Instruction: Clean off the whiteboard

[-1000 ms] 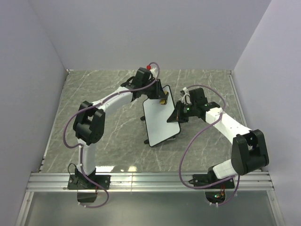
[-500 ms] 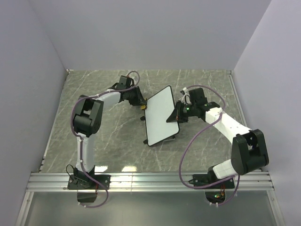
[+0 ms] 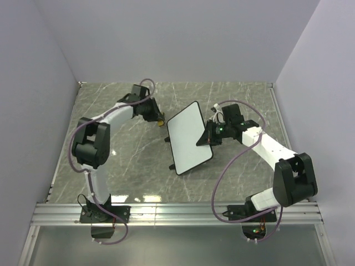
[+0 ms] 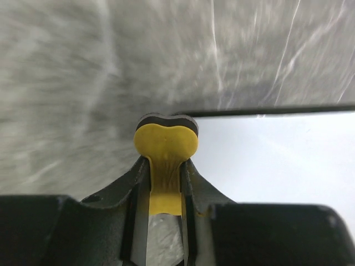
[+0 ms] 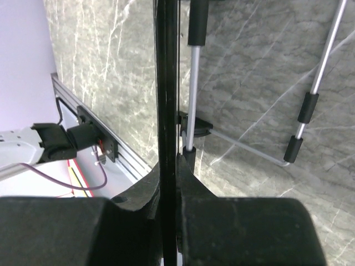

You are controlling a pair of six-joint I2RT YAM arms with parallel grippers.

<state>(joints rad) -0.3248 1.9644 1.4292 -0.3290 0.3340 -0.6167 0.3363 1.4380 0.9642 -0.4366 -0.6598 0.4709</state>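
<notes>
My left gripper moves away from the whiteboard and back next, then brings the eraser down onto the marble, since the whiteboard's white side is blank.
The whiteboard [image 3: 190, 138] stands tilted in the middle of the table, its white face blank in the top view. My right gripper [image 3: 208, 136] is shut on its right edge. In the right wrist view the black rim [image 5: 166, 83] runs edge-on between the jaws of that gripper [image 5: 169, 160]. My left gripper [image 3: 157, 118] is shut on a small yellow eraser [image 3: 161, 123], just left of the board's upper left corner. In the left wrist view the eraser [image 4: 166, 145] is pinched in that gripper [image 4: 165, 173], and the board's face [image 4: 277, 160] lies to its right.
The board's wire stand legs [image 5: 244, 147] with black feet show behind it. A grey marble tabletop [image 3: 127, 160] is bounded by walls left, right and back, with an aluminium rail [image 3: 177, 213] along the near edge.
My left arm has swung left and down off the board's top edge, carrying the eraser. The right gripper keeps its hold, and the board has tipped slightly.
</notes>
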